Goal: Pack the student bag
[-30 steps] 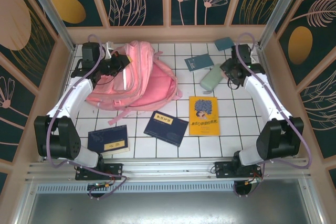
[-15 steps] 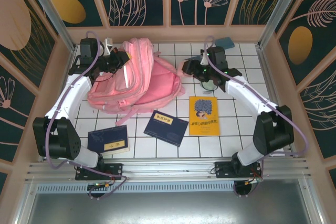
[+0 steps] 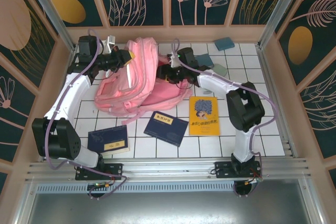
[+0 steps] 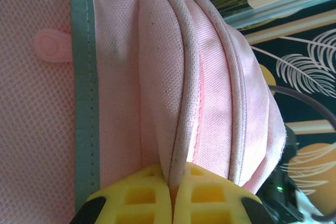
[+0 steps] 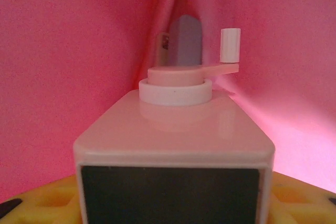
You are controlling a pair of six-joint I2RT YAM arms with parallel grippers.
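Observation:
I will push my right gripper farther inside next and let go of the white box [image 5: 173, 129] in the deep fold of the pink lining, which is ahead of the gripper, beyond the crank.
The student bag [image 3: 142, 77] is a big pink backpack lying at the back left of the tiled table. My left gripper [image 3: 127, 56] is shut on a piped edge of the student bag [image 4: 157, 77], the yellow fingers [image 4: 142, 192] pinching the seam and holding the mouth up. My right gripper [image 3: 164, 72] reaches into that opening from the right. Between its yellow fingers [image 5: 47, 198] it holds a white box [image 5: 173, 129] with a dark window, a round collar and a small crank. Pink lining [image 5: 63, 51] surrounds it.
A yellow book [image 3: 203, 115] lies right of centre. Two dark blue books [image 3: 166, 127] [image 3: 108, 140] lie nearer the front. A pale green case [image 3: 219, 70], a teal notebook [image 3: 206, 60] and a teal book [image 3: 226, 43] sit at the back right. Wooden walls enclose the table.
My right arm has swung left from beside the pale green case to the bag's opening. My left gripper has pulled the bag's edge up and back, standing the mouth more upright.

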